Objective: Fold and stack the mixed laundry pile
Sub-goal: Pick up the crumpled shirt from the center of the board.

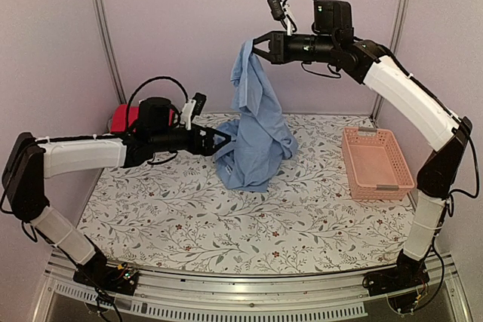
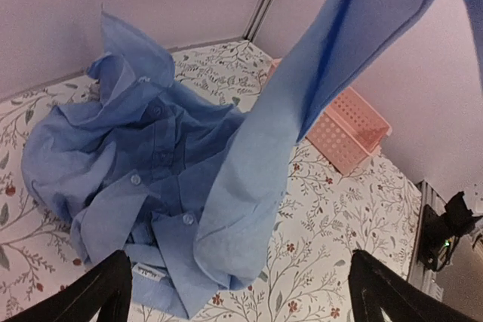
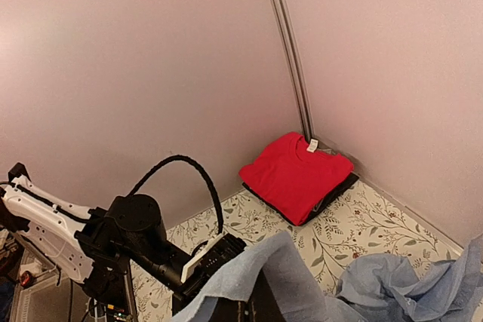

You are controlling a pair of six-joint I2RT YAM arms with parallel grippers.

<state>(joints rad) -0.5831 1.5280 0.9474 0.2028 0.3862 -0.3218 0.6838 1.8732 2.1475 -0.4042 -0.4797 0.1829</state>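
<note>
The blue cloth below the shirt's hanging fold still lies bunched, so my left gripper should go to the right in the top view, onto that fold.
The light blue collared shirt (image 1: 253,130) hangs from my right gripper (image 1: 258,45), which is shut on its upper edge high above the table. The shirt's lower part lies bunched on the tablecloth. In the right wrist view the blue cloth (image 3: 287,277) drapes over the fingers and leaves them partly in view. My left gripper (image 1: 224,141) is open, level with the shirt's lower left side. In the left wrist view its fingers (image 2: 94,295) stand wide apart, with the crumpled shirt (image 2: 151,179) just ahead. The red garment (image 3: 296,175) lies folded in the back left corner (image 1: 121,117).
A pink slatted basket (image 1: 376,162) stands at the right of the table and shows in the left wrist view (image 2: 343,130). The red garment rests on a dark folded item (image 3: 332,197). Walls close the back and sides. The floral tablecloth (image 1: 249,224) covers the table.
</note>
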